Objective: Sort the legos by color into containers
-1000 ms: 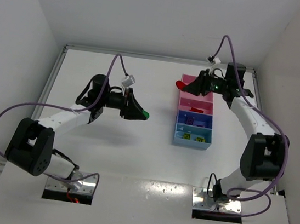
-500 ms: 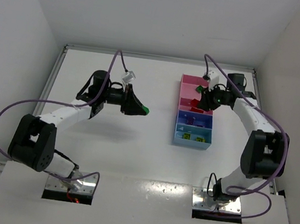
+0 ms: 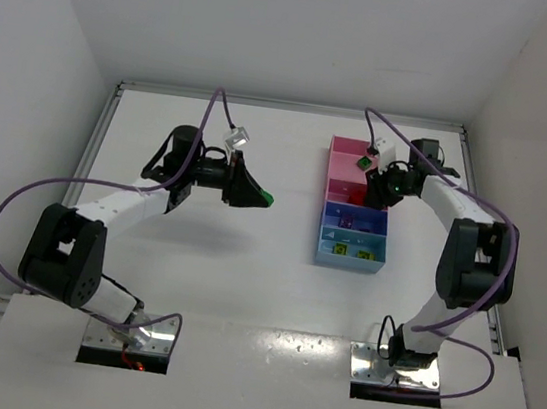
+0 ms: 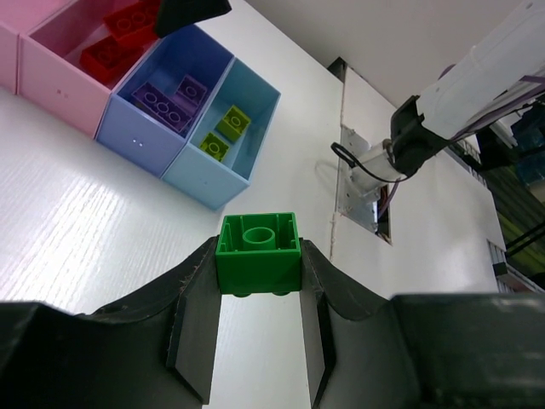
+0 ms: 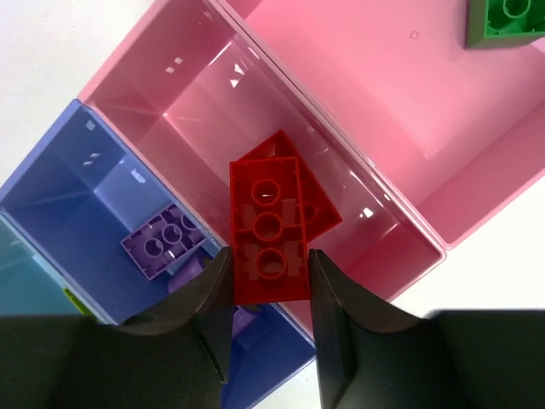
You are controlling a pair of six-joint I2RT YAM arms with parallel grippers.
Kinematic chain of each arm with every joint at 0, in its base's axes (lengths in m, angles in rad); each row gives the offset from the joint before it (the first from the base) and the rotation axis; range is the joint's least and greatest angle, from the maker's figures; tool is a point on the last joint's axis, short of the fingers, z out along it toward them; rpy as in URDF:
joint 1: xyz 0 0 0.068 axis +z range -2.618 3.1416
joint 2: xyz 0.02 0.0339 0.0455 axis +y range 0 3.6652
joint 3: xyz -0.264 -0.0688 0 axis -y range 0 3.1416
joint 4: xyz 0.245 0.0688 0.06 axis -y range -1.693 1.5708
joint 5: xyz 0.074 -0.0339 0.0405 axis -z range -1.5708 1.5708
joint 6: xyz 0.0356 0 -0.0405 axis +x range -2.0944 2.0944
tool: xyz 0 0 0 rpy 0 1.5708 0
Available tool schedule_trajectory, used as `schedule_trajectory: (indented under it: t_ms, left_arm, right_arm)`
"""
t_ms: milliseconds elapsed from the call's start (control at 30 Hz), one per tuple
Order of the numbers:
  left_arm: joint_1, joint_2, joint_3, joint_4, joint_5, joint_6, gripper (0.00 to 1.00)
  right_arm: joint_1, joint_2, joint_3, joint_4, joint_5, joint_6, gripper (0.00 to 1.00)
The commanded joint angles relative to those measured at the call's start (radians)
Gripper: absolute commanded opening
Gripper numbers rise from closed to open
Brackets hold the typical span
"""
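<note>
The left gripper moves outward and to the right in the top view, over the large pink compartment (image 3: 345, 164) next, to release the green lego where another green brick lies.
My left gripper (image 3: 260, 198) is shut on a green lego (image 4: 258, 254) and hovers over the table, left of the containers tray (image 3: 325, 226). In the left wrist view the brick sits squarely between both pads. My right gripper (image 5: 268, 274) is shut on a red lego (image 5: 271, 230) above the smaller pink compartment (image 5: 196, 111), where another red brick (image 5: 322, 207) lies. The large pink compartment (image 5: 383, 85) holds a green brick (image 5: 507, 21). Purple bricks (image 5: 157, 243) lie in the dark blue compartment (image 5: 60, 200), and yellow ones (image 4: 224, 132) in the light blue one (image 4: 255, 111).
The tray stands right of centre, running from far to near. A raised rail (image 3: 286, 105) borders the table's far edge, and white walls close in on both sides. The right arm's elbow (image 3: 476, 261) stands just right of the tray.
My right gripper carried the red lego from left of the tray's far end to above the smaller pink compartment. My left gripper, still holding the green lego, shifted slightly away.
</note>
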Motion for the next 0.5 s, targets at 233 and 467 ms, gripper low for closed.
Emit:
schedule_trajectory:
  t_ms: [233, 467]
  left_arm:
    - [0.007, 0.027, 0.071, -0.029, -0.049, 0.053, 0.30]
    - [-0.059, 0.197, 0.341, -0.176, -0.257, 0.166, 0.30]
  right_arm:
    - [-0.003, -0.092, 0.012, 0.079, -0.018, 0.072, 0.71]
    - [-0.054, -0.414, -0.029, 0.155, -0.159, 0.356, 0.74]
